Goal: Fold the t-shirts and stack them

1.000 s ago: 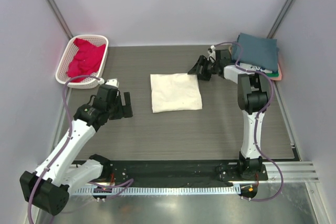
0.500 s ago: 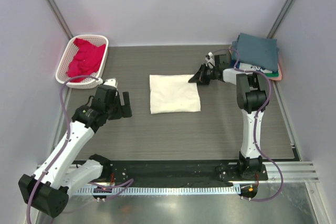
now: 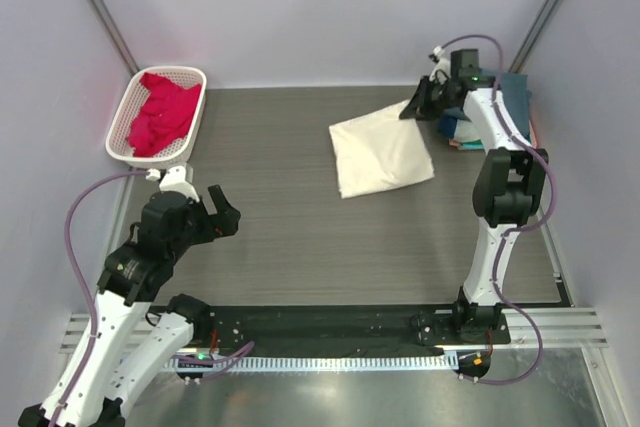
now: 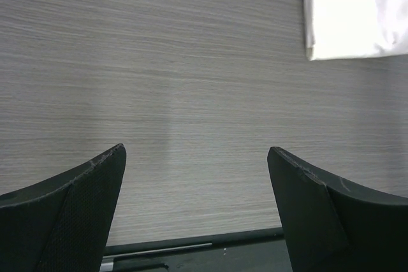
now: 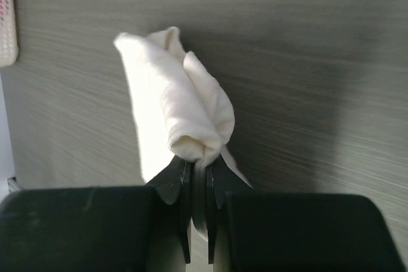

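Note:
Next, my right gripper lifts the folded cream t-shirt (image 3: 382, 153) across to the slate-blue stack top (image 3: 517, 100), on the gripper's right in the top view, lowers it there and releases.
A folded cream t-shirt (image 3: 382, 153) hangs tilted over the back right of the table, its far right corner lifted. My right gripper (image 3: 412, 109) is shut on that corner; in the right wrist view the cream t-shirt (image 5: 185, 113) bunches out from between the closed fingers (image 5: 171, 179). A stack of folded t-shirts (image 3: 516, 87) with a slate-blue one on top lies behind the right arm, mostly hidden. A crimson-pink t-shirt (image 3: 158, 112) fills the white basket (image 3: 196, 77). My left gripper (image 3: 212, 211) is open above bare table at the near left, its fingers (image 4: 70, 202) wide apart, the cream t-shirt's corner (image 4: 350, 11) far ahead.
The white lattice basket stands at the back left corner. A black strip and a metal rail (image 3: 350, 332) run along the near edge by the arm bases. Grey walls close in the table on the left, right and back.
My right gripper closed on the cream t-shirt's far right corner and lifted it up and toward the back right, dragging the shirt that way. The left arm pulled back toward the near left.

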